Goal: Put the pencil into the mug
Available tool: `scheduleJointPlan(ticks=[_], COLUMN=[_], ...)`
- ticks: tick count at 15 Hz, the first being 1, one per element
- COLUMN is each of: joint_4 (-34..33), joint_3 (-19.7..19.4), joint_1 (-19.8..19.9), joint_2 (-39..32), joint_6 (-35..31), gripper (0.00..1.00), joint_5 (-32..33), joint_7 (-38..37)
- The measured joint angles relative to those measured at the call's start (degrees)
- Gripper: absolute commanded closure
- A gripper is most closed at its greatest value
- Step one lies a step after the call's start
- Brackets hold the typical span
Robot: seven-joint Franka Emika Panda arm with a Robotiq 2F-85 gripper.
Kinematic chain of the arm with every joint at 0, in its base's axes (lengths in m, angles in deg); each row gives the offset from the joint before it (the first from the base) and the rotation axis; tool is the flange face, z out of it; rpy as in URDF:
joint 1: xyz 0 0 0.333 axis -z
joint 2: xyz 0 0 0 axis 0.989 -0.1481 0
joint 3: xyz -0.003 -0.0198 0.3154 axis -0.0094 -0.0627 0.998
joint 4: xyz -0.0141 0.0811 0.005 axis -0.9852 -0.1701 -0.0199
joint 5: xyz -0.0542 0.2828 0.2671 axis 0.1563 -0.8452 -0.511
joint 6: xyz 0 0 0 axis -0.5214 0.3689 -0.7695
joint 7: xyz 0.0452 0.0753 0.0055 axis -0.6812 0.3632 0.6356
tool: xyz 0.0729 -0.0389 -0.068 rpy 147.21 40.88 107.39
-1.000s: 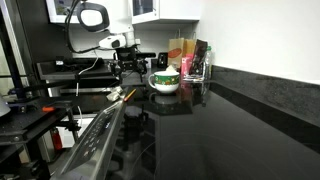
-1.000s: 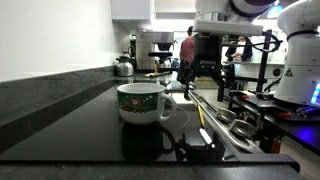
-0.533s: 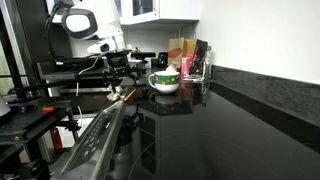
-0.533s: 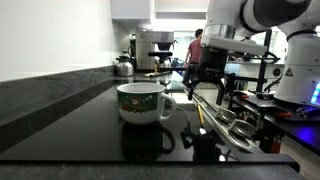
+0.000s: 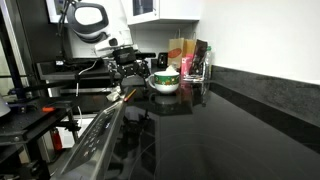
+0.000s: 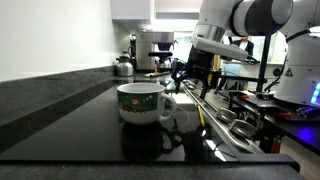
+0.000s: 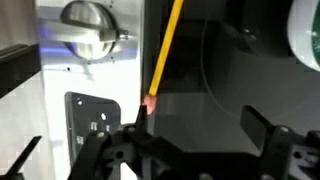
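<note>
The pencil's pink end is off-center beside one finger. I will next move my gripper toward the counter's edge, away from the mug [image 5: 165, 82], and then go down.
The mug [image 5: 165, 82] is a squat white cup with a green band, standing on the black counter; it also shows in an exterior view [image 6: 140, 101] and at the top right corner of the wrist view [image 7: 306, 30]. The pencil [image 7: 163, 52] is a thin yellow stick with a pink end. It lies by the counter's edge, also seen in both exterior views [image 5: 122, 96] [image 6: 198, 112]. My gripper [image 7: 200, 125] is open and empty, hovering above the counter with its left finger right by the pencil's pink end. It shows in both exterior views [image 5: 133, 68] [image 6: 190, 72], beside the mug.
Brown paper bags and a clear bottle stand behind the mug by the wall. A kettle [image 6: 122, 67] and a coffee machine [image 6: 152, 48] stand farther along the counter. A round metal fitting [image 7: 90, 28] lies beyond the counter edge. A wall and the robot's black stand [image 5: 30, 100] flank the counter.
The arm moved level and slightly down, and the gripper now sits slightly closer to the mug and tilted. The pencil and mug have not moved.
</note>
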Motion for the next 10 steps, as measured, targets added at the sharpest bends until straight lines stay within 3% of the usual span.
scheduleJointPlan(ticks=[4, 10], joint_4=[-2.74, -4.07], joint_3=[-4.72, -6.84], joint_1=[-8.53, -11.91], joint_2=[-1.2, -0.76], joint_6=[6.15, 11.11], gripper=[0.0, 0.0], joint_5=[1.06, 1.23], joint_7=[-5.28, -6.54])
